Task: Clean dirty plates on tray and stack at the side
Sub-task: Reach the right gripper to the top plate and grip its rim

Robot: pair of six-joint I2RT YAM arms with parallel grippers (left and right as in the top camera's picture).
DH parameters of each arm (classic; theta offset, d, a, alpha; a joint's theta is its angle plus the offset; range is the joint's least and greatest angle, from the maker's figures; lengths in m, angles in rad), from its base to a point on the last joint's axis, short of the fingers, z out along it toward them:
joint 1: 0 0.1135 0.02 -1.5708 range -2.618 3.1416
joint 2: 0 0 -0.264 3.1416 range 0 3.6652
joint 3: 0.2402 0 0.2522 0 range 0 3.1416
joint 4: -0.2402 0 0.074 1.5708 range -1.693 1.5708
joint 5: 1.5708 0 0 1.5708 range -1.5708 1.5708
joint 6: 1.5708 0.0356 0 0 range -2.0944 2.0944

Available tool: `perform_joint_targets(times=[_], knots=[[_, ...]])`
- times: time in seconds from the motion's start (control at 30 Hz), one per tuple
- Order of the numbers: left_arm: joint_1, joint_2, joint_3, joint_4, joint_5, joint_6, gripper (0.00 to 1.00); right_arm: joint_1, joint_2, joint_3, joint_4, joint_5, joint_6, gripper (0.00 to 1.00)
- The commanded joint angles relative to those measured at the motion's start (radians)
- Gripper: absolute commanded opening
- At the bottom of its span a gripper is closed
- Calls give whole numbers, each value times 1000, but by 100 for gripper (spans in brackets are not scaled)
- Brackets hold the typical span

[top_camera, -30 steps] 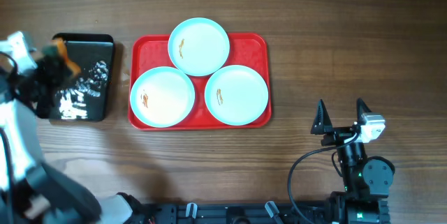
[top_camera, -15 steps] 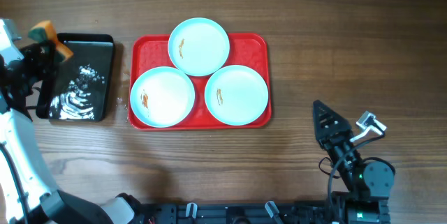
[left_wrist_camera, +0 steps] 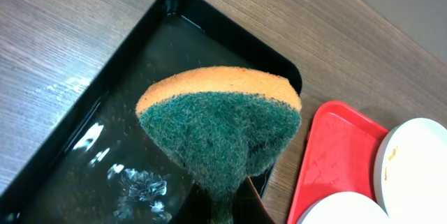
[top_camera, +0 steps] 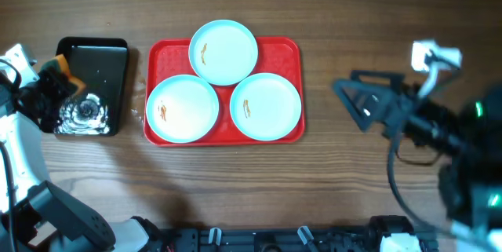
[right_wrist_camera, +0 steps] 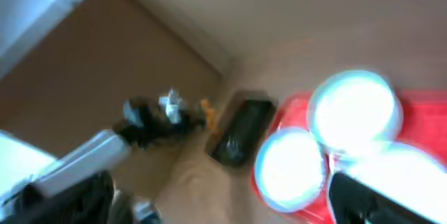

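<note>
The smear lies opposite, so my right gripper needs to swing across and down to reach the inner rim of the near plate closer to the black tray (top_camera: 94, 60).
The red tray (top_camera: 295, 52) holds three pale plates, each with a small orange-brown smear: a far one (top_camera: 223, 52), a near-left one (top_camera: 182, 108) and a near-right one (top_camera: 266, 107). My left gripper (top_camera: 67, 73) is shut on an orange sponge with a green scouring face (left_wrist_camera: 223, 119), held over the black tray (top_camera: 94, 60) of water. My right gripper (top_camera: 351, 103) is open and empty, raised above the table just right of the red tray. The right wrist view is blurred; it shows the plates (right_wrist_camera: 353, 109) and the red tray beyond its spread fingers (right_wrist_camera: 370, 199).
The black tray (left_wrist_camera: 105, 147) lies left of the red tray, with water and foam (top_camera: 82, 111) in it. In the left wrist view, the red tray's corner (left_wrist_camera: 335, 154) and two plate edges (left_wrist_camera: 419, 161) show at the right. Bare wooden table surrounds both trays.
My left gripper moved the sponge from the black tray's far-left corner to above its left side. My right arm rose from the front edge and swung towards the red tray.
</note>
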Motion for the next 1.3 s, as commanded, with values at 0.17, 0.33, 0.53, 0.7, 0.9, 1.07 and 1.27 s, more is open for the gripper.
perform_joint_targets(times=[0.17, 0.33, 0.53, 0.7, 0.9, 1.07, 1.27], knots=[[1, -7, 4, 16, 3, -6, 4, 566, 523, 309, -253, 735, -177, 100], [0, -7, 4, 13, 2, -6, 4, 581, 800, 304, -88, 724, 140, 100], [0, -7, 4, 13, 2, -6, 4, 713, 1112, 304, 161, 730, -217, 65], [0, -7, 4, 12, 3, -6, 4, 745, 1203, 304, 225, 762, -189, 54], [0, -7, 4, 5, 3, -6, 4, 761, 1250, 302, 222, 837, -186, 54], [0, -7, 4, 5, 3, -6, 4, 761, 1261, 301, 222, 866, -175, 43], [0, -7, 4, 6, 40, -7, 4, 762, 1271, 288, 223, 863, -148, 31]])
